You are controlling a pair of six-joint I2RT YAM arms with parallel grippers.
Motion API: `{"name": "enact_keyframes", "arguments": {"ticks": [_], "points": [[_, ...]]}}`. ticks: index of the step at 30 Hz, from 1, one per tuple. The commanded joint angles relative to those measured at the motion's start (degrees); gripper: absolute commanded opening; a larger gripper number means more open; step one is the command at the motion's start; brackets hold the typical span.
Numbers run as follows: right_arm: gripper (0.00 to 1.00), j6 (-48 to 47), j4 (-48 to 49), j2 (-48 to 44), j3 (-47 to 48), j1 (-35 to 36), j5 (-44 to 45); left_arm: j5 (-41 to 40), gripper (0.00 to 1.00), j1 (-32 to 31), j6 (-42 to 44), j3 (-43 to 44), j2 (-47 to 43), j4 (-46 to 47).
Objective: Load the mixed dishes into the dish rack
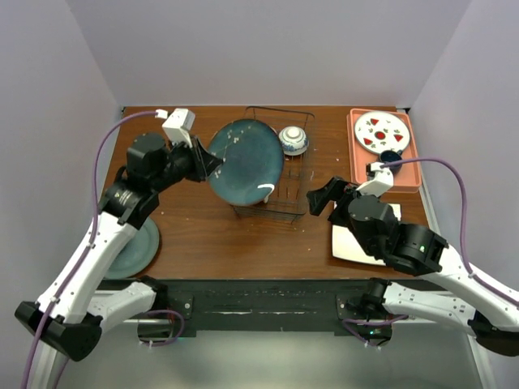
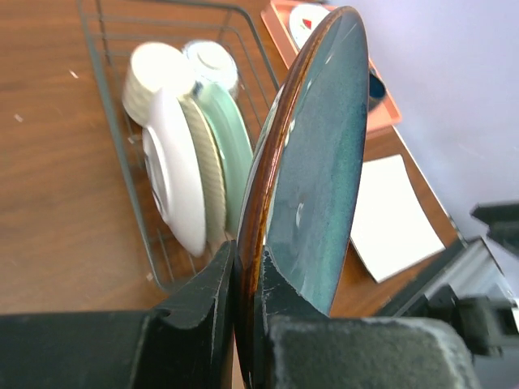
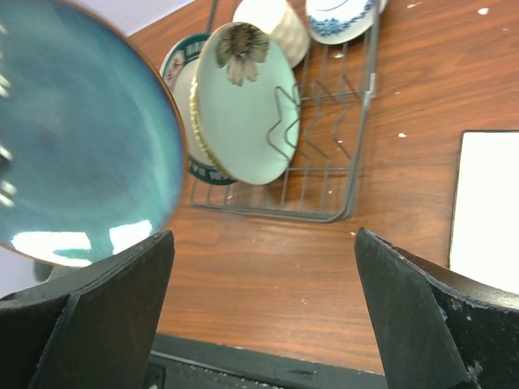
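My left gripper swings across with a turn next, then lowers and releases. That is because empty rack slots [image 1: 287, 185] beside the flower plate lie below, to its right in the top view.
My left gripper [image 1: 212, 162] [image 2: 247, 259] is shut on the rim of the teal-blue plate [image 1: 246, 160] [image 2: 316, 162] [image 3: 81, 146], holding it tilted, its face turned up, over the left end of the dish rack [image 1: 272, 215] [image 3: 276, 212]. In the rack stand the pale green flower plate [image 3: 243, 113] [image 2: 231, 138], the white plate with a dark patterned rim [image 3: 174, 69] [image 2: 174, 174], the cream mug [image 3: 272, 20] [image 2: 154, 73] and the blue-white bowl [image 1: 293, 139] [image 3: 340, 18]. My right gripper [image 1: 318, 198] [image 3: 263, 235] hangs open and empty, right of the rack. The white square plate [image 1: 357, 243] [image 3: 486, 203] lies flat, partly under my right arm.
An orange tray [image 1: 355, 162] at the back right carries a white plate with red marks [image 1: 381, 134] and a dark blue cup [image 1: 391, 156]. A grey-green plate [image 1: 134, 247] lies at the front left, partly under my left arm.
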Motion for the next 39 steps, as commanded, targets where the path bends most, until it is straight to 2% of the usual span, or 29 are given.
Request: {"name": "enact_keyframes", "arguments": {"ticks": [1,4,9,29,32,33,36,39], "points": [[0.97,2.3,-2.0,1.9,2.4,-0.1,5.0,-7.5,0.00,-2.5,1.5,11.6,3.7,9.2],[0.97,2.6,-2.0,2.9,2.3,-0.1,5.5,-17.7,0.00,-8.7,4.1,17.9,8.6,7.0],[0.97,3.9,-3.0,4.1,2.6,-0.1,6.6,-27.3,0.00,-14.2,4.1,25.2,16.4,3.8],[0.97,7.2,-6.8,5.7,2.5,-0.8,8.4,-57.7,0.00,-27.2,8.2,33.1,33.1,1.5],[0.97,7.2,-5.8,5.2,1.9,-0.9,7.4,-64.6,0.00,-29.7,7.1,34.4,35.8,0.7],[0.97,7.0,-5.1,5.2,1.7,-1.0,7.3,-70.2,0.00,-30.8,7.2,35.0,36.9,0.4],[0.97,6.9,-4.6,5.3,1.6,-1.4,6.6,-78.6,0.00,-33.4,5.8,38.6,41.6,-3.7],[0.97,6.9,-4.6,5.4,1.2,-1.7,5.9,-79.5,0.00,-33.7,4.3,39.4,43.7,-5.3]]}}
